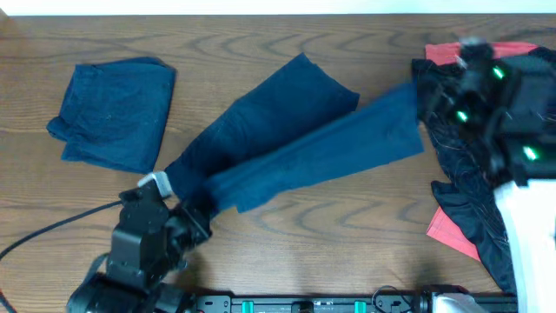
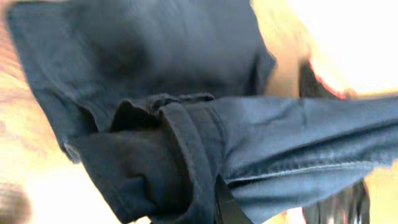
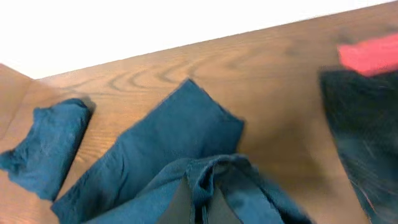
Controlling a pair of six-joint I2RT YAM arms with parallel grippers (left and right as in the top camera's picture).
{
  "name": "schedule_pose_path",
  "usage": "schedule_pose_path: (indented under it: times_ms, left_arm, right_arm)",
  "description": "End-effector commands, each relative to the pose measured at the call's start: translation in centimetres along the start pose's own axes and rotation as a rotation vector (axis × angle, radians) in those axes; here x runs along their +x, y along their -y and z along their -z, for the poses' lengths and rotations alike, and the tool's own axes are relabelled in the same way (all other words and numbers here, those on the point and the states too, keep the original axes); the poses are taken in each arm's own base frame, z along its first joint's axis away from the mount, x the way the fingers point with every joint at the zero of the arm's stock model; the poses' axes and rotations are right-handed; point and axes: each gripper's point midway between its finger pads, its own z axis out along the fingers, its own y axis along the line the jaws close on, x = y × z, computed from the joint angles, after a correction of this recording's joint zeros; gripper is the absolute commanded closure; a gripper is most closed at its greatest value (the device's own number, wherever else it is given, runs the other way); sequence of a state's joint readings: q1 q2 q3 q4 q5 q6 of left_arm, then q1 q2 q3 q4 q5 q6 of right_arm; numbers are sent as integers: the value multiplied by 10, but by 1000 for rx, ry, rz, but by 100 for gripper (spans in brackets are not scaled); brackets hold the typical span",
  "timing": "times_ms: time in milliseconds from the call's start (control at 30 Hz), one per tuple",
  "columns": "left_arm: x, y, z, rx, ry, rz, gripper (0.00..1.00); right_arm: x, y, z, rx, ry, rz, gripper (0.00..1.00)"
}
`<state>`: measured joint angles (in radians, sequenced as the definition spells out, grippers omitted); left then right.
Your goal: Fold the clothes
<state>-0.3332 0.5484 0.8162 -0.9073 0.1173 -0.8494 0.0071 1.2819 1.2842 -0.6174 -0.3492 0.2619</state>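
My left gripper carries the pinched hem outward over the flat layer's far edge (image 1: 195, 148) (image 2: 43, 12) and releases it next, as that edge lies outward of the gripper.
A dark navy garment (image 1: 304, 143) is stretched across the middle of the table, with one layer lifted between both grippers. My left gripper (image 1: 198, 211) is shut on its lower-left end; in the left wrist view the bunched hem (image 2: 186, 143) fills the frame, and one dark finger (image 2: 227, 208) shows beside the pinch point of the left gripper (image 2: 208, 202). My right gripper (image 1: 424, 103) is shut on the garment's upper-right end, where a fold of blue fabric (image 3: 211, 171) is pinched between the fingers of the right gripper (image 3: 202, 202).
A folded navy garment (image 1: 113, 113) (image 3: 43, 146) lies at the far left. A black garment (image 1: 473, 196) (image 3: 364, 130) lies on a coral-red one (image 1: 452, 230) at the right, under the right arm. The table's far edge (image 1: 261, 16) runs along the top.
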Motion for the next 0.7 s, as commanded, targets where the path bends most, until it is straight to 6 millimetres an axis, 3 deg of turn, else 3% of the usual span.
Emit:
schedule_pose_path:
  times_ms: [0, 233, 367, 667]
  left_arm:
    - [-37, -54, -8, -297, 239, 210, 94]
    - [-38, -68, -49, -460, 192, 263, 94]
    - [-52, -76, -72, -547, 244, 237, 94]
    - [-71, -106, -117, -692, 290, 254, 94]
  right_arm:
    - [-29, 19, -35, 126, 60, 135, 99]
    - [-30, -1, -126, 51, 43, 212, 99]
    - [-20, -1, -169, 29, 44, 227, 99]
    - [13, -18, -236, -36, 47, 271, 99]
